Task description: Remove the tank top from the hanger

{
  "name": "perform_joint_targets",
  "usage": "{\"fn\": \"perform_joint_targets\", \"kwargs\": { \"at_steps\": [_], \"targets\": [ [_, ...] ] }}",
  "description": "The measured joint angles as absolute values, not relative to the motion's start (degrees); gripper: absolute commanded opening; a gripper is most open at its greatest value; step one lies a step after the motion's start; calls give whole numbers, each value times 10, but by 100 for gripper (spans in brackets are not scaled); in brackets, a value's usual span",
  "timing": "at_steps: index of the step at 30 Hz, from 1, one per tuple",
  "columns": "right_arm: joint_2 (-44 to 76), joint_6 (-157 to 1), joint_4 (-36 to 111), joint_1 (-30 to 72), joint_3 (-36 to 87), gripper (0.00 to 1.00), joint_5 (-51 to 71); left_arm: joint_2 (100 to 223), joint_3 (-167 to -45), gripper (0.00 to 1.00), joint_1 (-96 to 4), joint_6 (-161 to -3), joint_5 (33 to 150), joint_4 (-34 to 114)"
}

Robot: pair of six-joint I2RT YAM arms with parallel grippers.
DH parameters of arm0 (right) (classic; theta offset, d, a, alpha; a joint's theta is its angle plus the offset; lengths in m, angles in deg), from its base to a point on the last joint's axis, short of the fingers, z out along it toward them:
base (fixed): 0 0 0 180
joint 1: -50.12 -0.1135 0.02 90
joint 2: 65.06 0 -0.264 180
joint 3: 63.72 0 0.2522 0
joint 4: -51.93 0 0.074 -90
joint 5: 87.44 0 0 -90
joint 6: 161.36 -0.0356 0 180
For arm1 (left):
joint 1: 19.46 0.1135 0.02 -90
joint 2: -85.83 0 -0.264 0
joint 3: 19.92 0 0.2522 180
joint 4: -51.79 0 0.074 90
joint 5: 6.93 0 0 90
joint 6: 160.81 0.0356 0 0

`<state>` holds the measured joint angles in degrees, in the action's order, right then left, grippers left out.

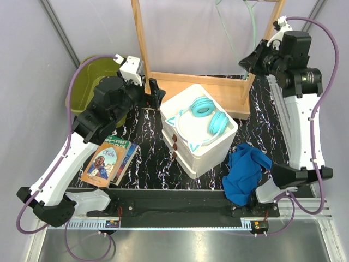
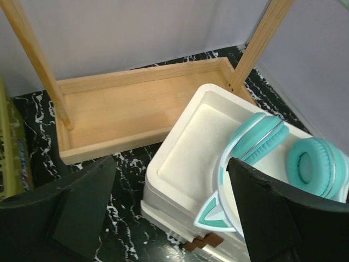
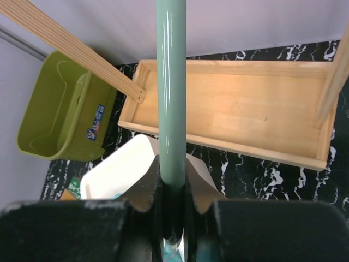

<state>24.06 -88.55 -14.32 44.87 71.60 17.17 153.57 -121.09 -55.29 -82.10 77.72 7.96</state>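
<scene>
The tank top lies off the hanger (image 1: 253, 24), so I will ease my right gripper to the left in the top view, between the rack's posts, and free the hanger's bar.
The royal-blue tank top (image 1: 246, 172) lies crumpled on the table at the front right, beside the right arm's base and off the hanger. The pale mint-green hanger (image 1: 253, 24) hangs bare at the top right, inside the wooden rack. My right gripper (image 1: 250, 61) is raised there; in the right wrist view it (image 3: 172, 180) is shut on the hanger's green bar (image 3: 171, 82). My left gripper (image 1: 155, 93) is open and empty, raised beside the white box's far left corner; in the left wrist view its fingers (image 2: 82, 210) frame that box (image 2: 191, 142).
The wooden rack frame (image 1: 202, 83) stands at the back with its tray base on the table. Turquoise headphones (image 1: 204, 115) lie on the white box (image 1: 191, 158) at centre. An olive-green bin (image 1: 90, 76) is at the back left. A book (image 1: 109, 161) lies front left.
</scene>
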Motion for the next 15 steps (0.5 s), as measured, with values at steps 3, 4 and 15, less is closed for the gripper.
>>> {"fn": "perform_joint_targets", "kwargs": {
  "at_steps": [3,4,15],
  "targets": [
    [282,-909,-158,449,772,0,190,1535,-1212,92,-553,-785,783,79],
    [299,-918,-160,449,791,0,199,1533,-1212,92,-553,-774,786,80],
    [354,-974,-183,453,838,10,262,1512,-1225,93,-556,-718,799,80]
  ]
}}
